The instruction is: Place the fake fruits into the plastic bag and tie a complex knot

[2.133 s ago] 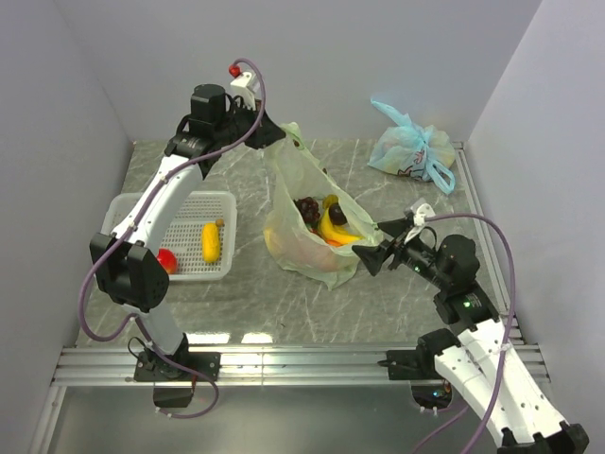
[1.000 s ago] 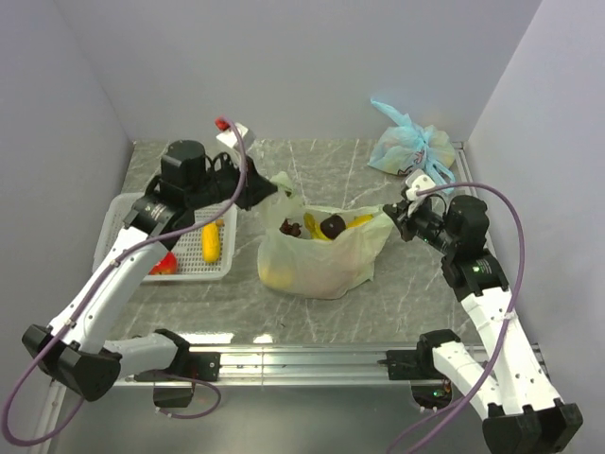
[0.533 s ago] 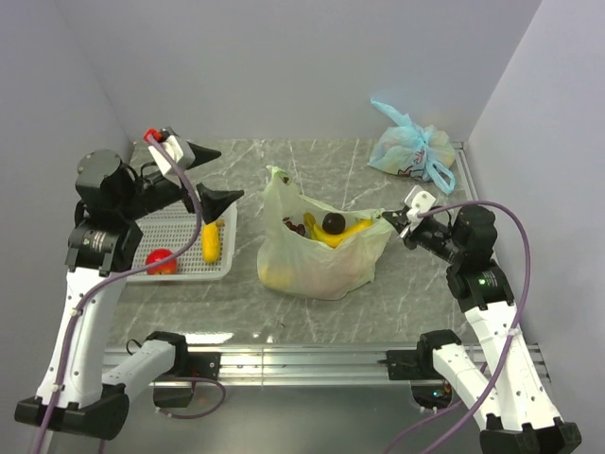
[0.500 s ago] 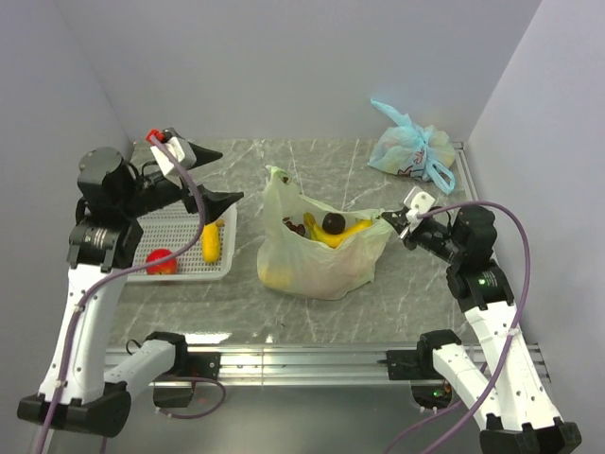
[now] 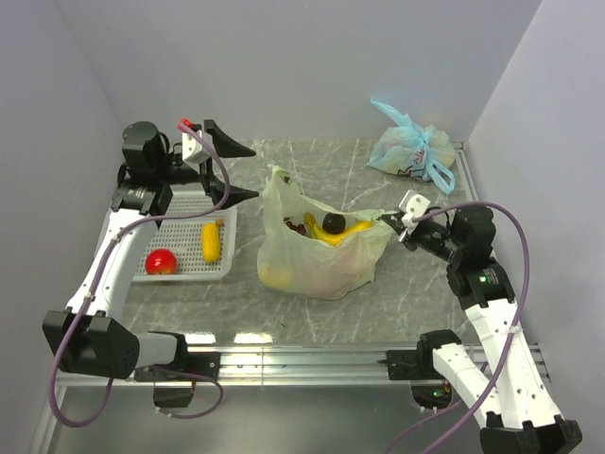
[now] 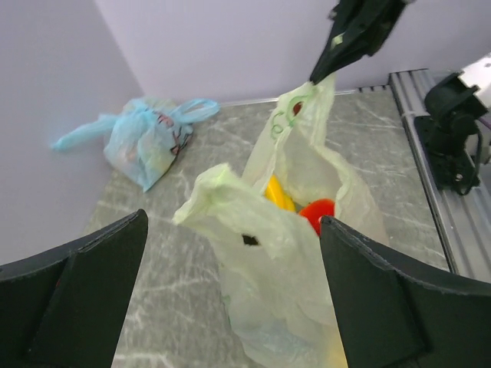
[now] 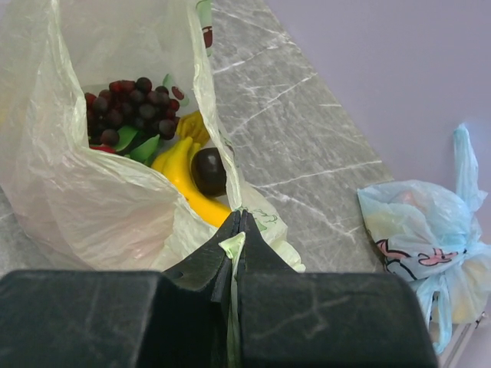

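The tip of the bag's slack handle [image 5: 276,179] [image 6: 222,192] stands to the right in the top view, so I should next slide my left gripper's open fingers that way around it.
The pale yellow-green plastic bag [image 5: 317,255] stands open in the middle of the table. Inside it lie bananas [image 7: 188,184], dark grapes [image 7: 123,107], a dark round fruit [image 7: 209,170] and a red fruit [image 6: 318,213]. My right gripper [image 5: 386,219] is shut on the bag's right handle and holds that side up; the wrist view shows the green film pinched between its jaws [image 7: 239,222]. My left gripper [image 5: 236,170] hangs wide open to the left of the bag, holding nothing, and faces the bag's slack left handle [image 6: 222,192]. A red apple [image 5: 161,261] and a yellow-orange fruit [image 5: 211,241] lie in the basket.
A white mesh basket [image 5: 185,276] sits at the left, under the left arm. A tied light blue bag [image 5: 411,151] lies at the back right by the wall. Metal rails [image 5: 302,359] run along the near edge.
My left gripper opened, let go of the bag's left handle and drew back to the left. That side of the bag has sagged. The right gripper keeps its hold.
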### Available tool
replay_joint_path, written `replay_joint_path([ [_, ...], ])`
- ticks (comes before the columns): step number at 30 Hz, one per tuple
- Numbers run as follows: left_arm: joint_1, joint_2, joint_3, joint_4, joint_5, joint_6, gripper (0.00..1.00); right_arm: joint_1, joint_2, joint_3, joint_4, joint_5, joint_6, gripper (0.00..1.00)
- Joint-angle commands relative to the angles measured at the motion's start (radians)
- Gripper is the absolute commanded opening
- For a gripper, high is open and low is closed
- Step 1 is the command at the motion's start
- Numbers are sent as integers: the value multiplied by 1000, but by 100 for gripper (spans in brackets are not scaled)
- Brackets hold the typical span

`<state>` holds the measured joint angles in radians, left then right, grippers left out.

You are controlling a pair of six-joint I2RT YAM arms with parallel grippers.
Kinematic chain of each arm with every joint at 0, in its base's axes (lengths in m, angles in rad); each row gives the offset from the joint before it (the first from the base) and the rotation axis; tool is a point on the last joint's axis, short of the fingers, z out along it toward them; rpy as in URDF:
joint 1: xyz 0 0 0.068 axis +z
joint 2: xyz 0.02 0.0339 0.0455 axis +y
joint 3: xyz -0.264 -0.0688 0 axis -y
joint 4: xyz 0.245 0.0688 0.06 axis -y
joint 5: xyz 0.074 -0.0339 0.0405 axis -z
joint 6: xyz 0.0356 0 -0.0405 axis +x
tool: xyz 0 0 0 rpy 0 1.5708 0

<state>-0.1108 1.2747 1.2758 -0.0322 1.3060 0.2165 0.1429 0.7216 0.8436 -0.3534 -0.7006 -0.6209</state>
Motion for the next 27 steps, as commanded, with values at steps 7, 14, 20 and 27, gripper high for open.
replay_joint_path([
  [7,-89,71,60,161,130,-45,99,-3,22,40,7,-5,-34,0],
  [14,-104,147,71,312,122,-117,99,-5,15,35,1,-30,-62,0],
  [20,-139,207,114,211,160,-18,99,-5,18,41,-6,-42,-71,0],
  [27,-171,258,109,151,205,10,99,-5,12,35,-12,-45,-85,0],
])
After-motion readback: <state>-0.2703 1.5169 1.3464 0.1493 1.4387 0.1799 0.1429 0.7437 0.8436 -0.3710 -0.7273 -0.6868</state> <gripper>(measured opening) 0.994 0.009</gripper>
